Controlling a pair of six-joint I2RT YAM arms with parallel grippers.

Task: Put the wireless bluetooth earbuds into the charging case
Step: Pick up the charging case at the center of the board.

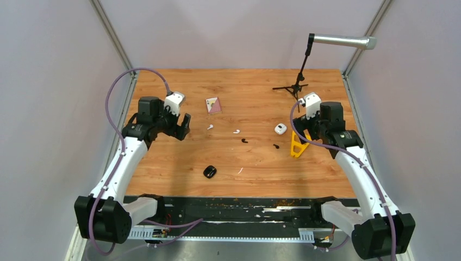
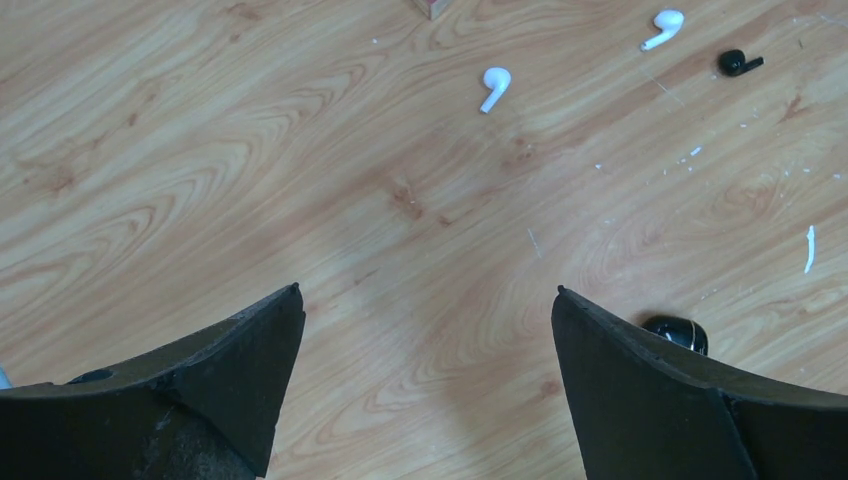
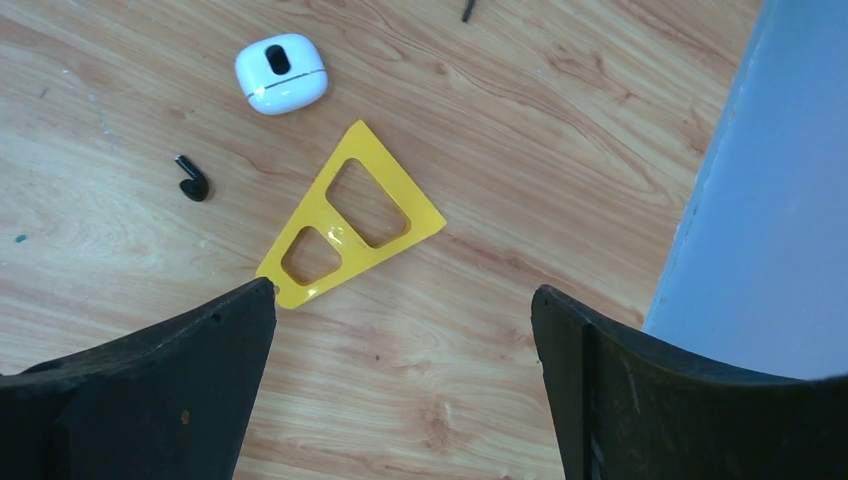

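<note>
The white case sits outside my right gripper's open fingers. Next I will move my right gripper left in the top view, turn it and lower it around the white charging case [image 1: 280,129] [image 3: 281,74].
Two white earbuds [image 1: 210,126] [image 1: 236,131] lie mid-table; in the left wrist view they are the white earbuds [image 2: 494,86] [image 2: 664,27]. Two black earbuds [image 1: 244,140] [image 1: 276,145] lie right of them; one black earbud [image 3: 192,182] shows in the right wrist view. A white charging case [image 1: 280,129] [image 3: 281,74] sits near the right arm. A black case [image 1: 210,172] [image 2: 678,330] lies toward the front, half hidden behind my left gripper's right finger. My left gripper [image 1: 182,129] [image 2: 428,292] hangs open above bare wood, left of the earbuds. My right gripper [image 1: 305,133] [image 3: 405,290] is open and holds nothing.
A yellow triangular stencil [image 1: 296,144] [image 3: 350,215] lies under the right gripper. A small card [image 1: 213,104] and a microphone stand [image 1: 296,81] stand at the back. A thin white sliver [image 1: 240,171] [image 2: 809,248] lies beside the black case. The right wall [image 3: 770,200] is close.
</note>
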